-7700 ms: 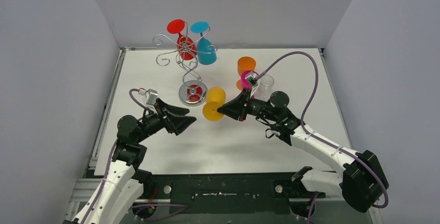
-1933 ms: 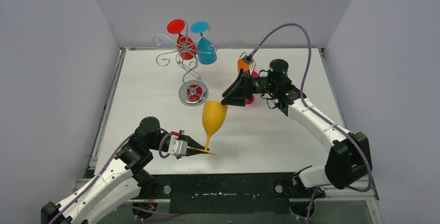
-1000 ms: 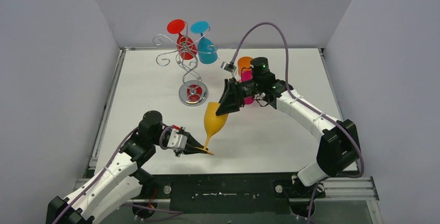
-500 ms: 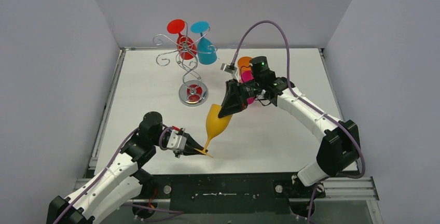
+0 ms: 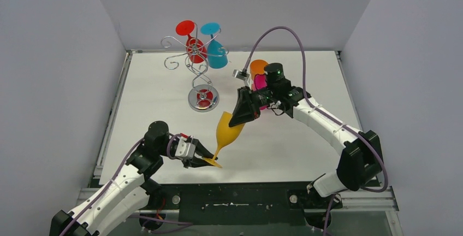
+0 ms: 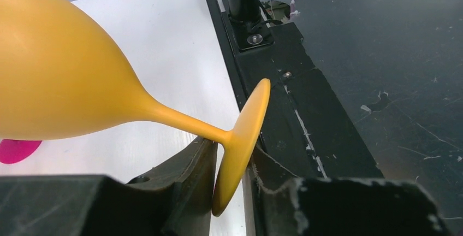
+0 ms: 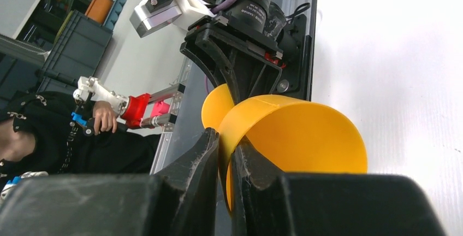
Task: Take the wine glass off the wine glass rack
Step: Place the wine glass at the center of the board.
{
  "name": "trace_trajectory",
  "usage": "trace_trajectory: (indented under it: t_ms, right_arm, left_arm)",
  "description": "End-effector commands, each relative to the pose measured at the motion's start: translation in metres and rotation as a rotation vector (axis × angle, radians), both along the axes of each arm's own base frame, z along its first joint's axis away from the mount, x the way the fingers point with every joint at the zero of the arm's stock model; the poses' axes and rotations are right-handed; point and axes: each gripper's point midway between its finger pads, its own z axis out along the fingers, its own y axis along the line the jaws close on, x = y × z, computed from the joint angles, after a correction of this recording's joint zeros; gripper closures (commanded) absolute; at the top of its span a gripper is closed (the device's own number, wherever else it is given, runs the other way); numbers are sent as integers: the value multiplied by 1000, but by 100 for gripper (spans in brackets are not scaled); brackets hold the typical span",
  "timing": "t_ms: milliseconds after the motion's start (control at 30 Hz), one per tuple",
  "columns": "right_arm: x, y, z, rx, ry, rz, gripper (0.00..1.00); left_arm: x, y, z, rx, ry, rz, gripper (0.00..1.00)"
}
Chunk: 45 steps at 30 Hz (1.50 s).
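The yellow glass point(image 5: 226, 128) hangs tilted, so my right gripper should next go down to the right in the top view, with a turn, toward the tabletop near the pink glass.
A yellow wine glass point(image 5: 226, 128) hangs tilted over the table's front middle, off the wine glass rack point(image 5: 194, 57). My right gripper point(image 5: 239, 119) is shut on its rim, one finger inside the bowl point(image 7: 297, 137) and one outside. The glass's foot point(image 6: 241, 137) stands between the fingers of my left gripper point(image 5: 208, 158), whose jaws are slightly parted with slim gaps beside the disc. The silver rack stands at the back left on its round base point(image 5: 203, 100), with a red glass point(image 5: 195, 47) and a blue glass point(image 5: 218, 54) hanging from it.
An orange glass point(image 5: 258, 66) and a pink one point(image 5: 260, 81) sit behind my right wrist. Grey walls close in the left, right and back. The black frame rail point(image 5: 235, 198) runs along the front edge, just under the yellow glass's foot.
My right gripper came to the yellow glass's rim and shut on it. The left jaws eased apart around the foot, and the glass leaned slightly right.
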Motion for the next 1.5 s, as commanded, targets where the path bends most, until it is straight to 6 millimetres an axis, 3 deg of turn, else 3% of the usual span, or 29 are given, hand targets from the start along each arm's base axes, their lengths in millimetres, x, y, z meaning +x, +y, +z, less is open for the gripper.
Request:
trace_trajectory:
  t_ms: [0, 133, 333, 433, 833, 1000, 1200, 1367, 1467]
  right_arm:
    - [15, 8, 9, 47, -143, -115, 100]
    - [15, 7, 7, 42, -151, -141, 100]
    - [23, 5, -2, 16, -182, -225, 100]
    - [23, 3, -9, 0, -188, -256, 100]
    - [8, 6, -20, -19, -189, -277, 100]
    - [29, 1, -52, -197, -255, -422, 100]
    - [55, -17, -75, -334, -294, -616, 100]
    - [79, -38, -79, -404, -369, -794, 100]
    - [94, -55, -75, -442, -407, -920, 100]
  left_arm:
    - [0, -2, 19, -53, -38, -5, 72]
    - [2, -1, 21, -56, -39, 9, 54]
    - [6, -1, 22, -60, -39, 46, 45]
    - [13, -1, 21, -59, -37, 100, 35]
    - [37, 1, 20, -48, -33, 252, 28]
    - [61, 9, 22, -47, -50, 402, 28]
    - [95, 28, 27, -61, -62, 645, 28]
    - [119, 51, 34, -85, -53, 852, 26]
    - [130, 67, 41, -124, -25, 976, 19]
